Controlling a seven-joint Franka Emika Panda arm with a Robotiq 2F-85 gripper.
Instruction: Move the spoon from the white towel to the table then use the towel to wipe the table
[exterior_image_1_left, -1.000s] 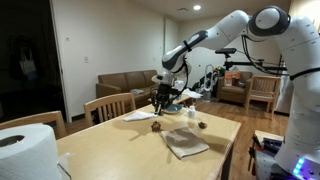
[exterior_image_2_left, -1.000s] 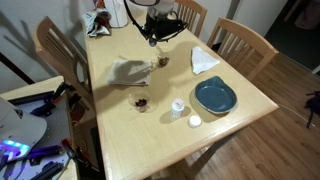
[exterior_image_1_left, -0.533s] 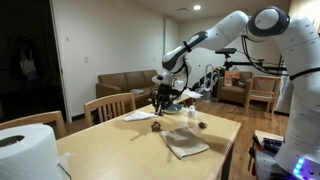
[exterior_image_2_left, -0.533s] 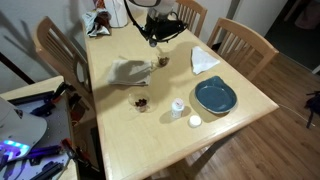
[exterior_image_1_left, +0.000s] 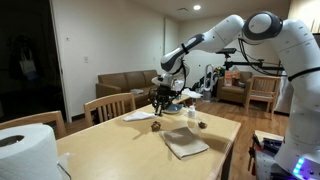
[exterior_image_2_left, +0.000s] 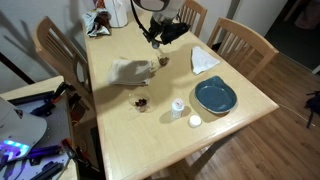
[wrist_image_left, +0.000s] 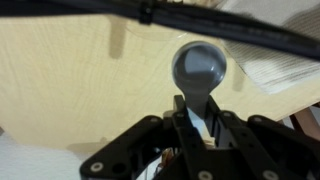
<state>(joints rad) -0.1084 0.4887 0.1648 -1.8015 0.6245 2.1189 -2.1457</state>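
Observation:
I will next lower the spoon in my gripper only a little, close to the small clear cup of dark pieces beside the towel, and release it from above the table, off the towel.
My gripper (wrist_image_left: 197, 115) is shut on the handle of the small grey spoon (wrist_image_left: 200, 68), whose bowl sticks out past the fingers above the tan table (wrist_image_left: 70, 70). In both exterior views the gripper (exterior_image_1_left: 160, 97) (exterior_image_2_left: 155, 38) hangs over the far part of the table (exterior_image_1_left: 120, 150) (exterior_image_2_left: 240, 120), apart from the white towel. The rumpled greyish-white towel (exterior_image_1_left: 185, 142) (exterior_image_2_left: 130, 72) lies flat on the tabletop with nothing on it. The spoon's small grey bowl can be made out just below the fingers in the second exterior view.
A big paper roll (exterior_image_1_left: 25, 150) stands at one table corner. A blue plate (exterior_image_2_left: 215, 96), a white paper sheet (exterior_image_2_left: 203, 60), a small white bottle (exterior_image_2_left: 178, 107) and small dark round objects (exterior_image_2_left: 141, 102) (exterior_image_2_left: 163, 61) sit on the table. Slat-backed chairs (exterior_image_2_left: 240, 40) surround it.
The arm has shifted slightly, carrying the spoon a little further from the towel. The towel and other things have not moved.

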